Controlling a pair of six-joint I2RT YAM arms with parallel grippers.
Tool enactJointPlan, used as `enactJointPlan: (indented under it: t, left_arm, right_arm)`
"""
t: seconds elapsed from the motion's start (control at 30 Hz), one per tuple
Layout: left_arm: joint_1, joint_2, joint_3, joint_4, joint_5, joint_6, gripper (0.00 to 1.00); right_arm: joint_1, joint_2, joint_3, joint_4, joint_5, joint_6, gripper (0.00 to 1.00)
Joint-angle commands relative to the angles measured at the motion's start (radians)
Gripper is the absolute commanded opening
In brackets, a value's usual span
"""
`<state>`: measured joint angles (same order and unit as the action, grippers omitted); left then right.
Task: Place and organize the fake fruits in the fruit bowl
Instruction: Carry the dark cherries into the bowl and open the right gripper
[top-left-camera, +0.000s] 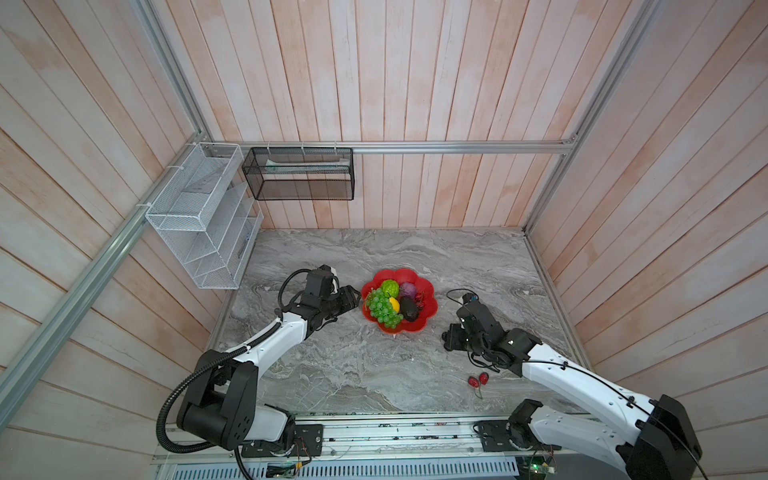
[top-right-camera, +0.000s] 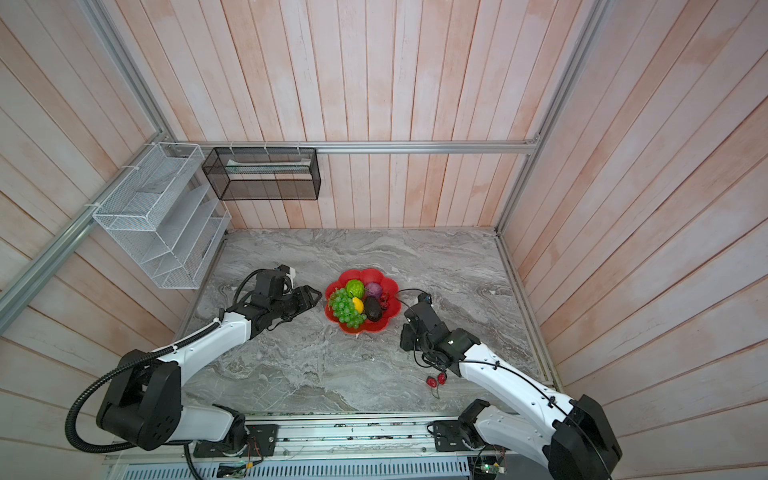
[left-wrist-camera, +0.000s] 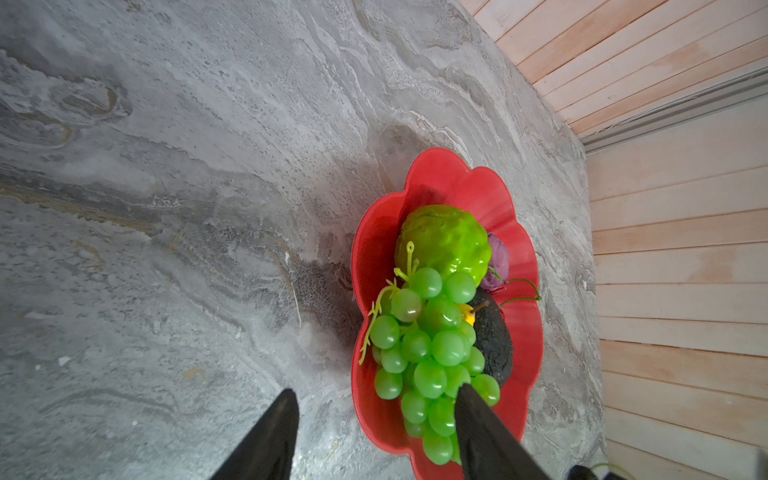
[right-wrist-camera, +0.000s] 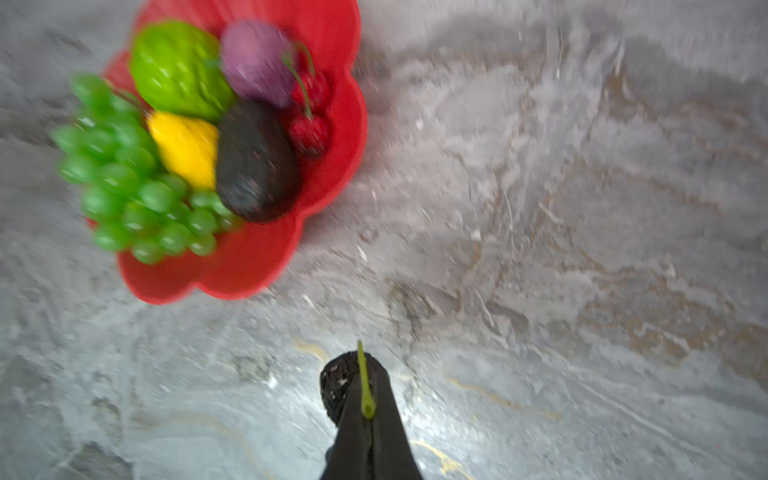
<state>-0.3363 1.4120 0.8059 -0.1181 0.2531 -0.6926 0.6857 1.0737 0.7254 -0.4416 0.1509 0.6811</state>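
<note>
My right gripper should next move outward and down over the red berries (right-wrist-camera: 309, 132) beside the avocado to release the stem, because the black berry (right-wrist-camera: 334, 384) is outside the bowl.
The red fruit bowl (top-left-camera: 428, 291) (top-right-camera: 390, 286) holds a green grape bunch (top-left-camera: 382, 309), a bumpy lime-green ball (top-left-camera: 390, 287), a purple ball (top-left-camera: 408, 289), a lemon (top-left-camera: 394, 305), an avocado (top-left-camera: 409, 309) and red berries (right-wrist-camera: 311, 108). My left gripper (top-left-camera: 355, 297) (left-wrist-camera: 376, 395) is open at the bowl's left rim, one finger over the grapes (left-wrist-camera: 428, 345), one over the table. Right of the bowl, my right gripper (top-left-camera: 451, 337) (right-wrist-camera: 368, 399) is shut on the green stem of a black berry (right-wrist-camera: 334, 384). Two red berries (top-left-camera: 478, 380) (top-right-camera: 436, 380) lie on the table near the right arm.
A white wire basket (top-left-camera: 199, 216) hangs on the left wall and a black mesh basket (top-left-camera: 299, 174) on the back rail. Wooden walls close in the marble table (top-left-camera: 332, 365) on three sides. The arm bases sit along the front edge.
</note>
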Motion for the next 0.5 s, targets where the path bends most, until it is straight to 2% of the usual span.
enactJointPlan:
  t: [0.0, 0.17, 0.47]
  left_arm:
    - [0.005, -0.014, 0.003, -0.003, -0.009, 0.014, 0.63]
    - [0.005, -0.054, -0.047, 0.007, -0.003, -0.007, 0.63]
    - [0.006, -0.158, -0.119, -0.021, -0.033, -0.036, 0.62]
  right_arm:
    - [-0.046, 0.074, 0.118, 0.047, -0.048, -0.116, 0.0]
    - [-0.089, 0.238, 0.245, 0.143, -0.11, -0.218, 0.0]
    - [-0.14, 0.427, 0.305, 0.291, -0.202, -0.218, 0.0]
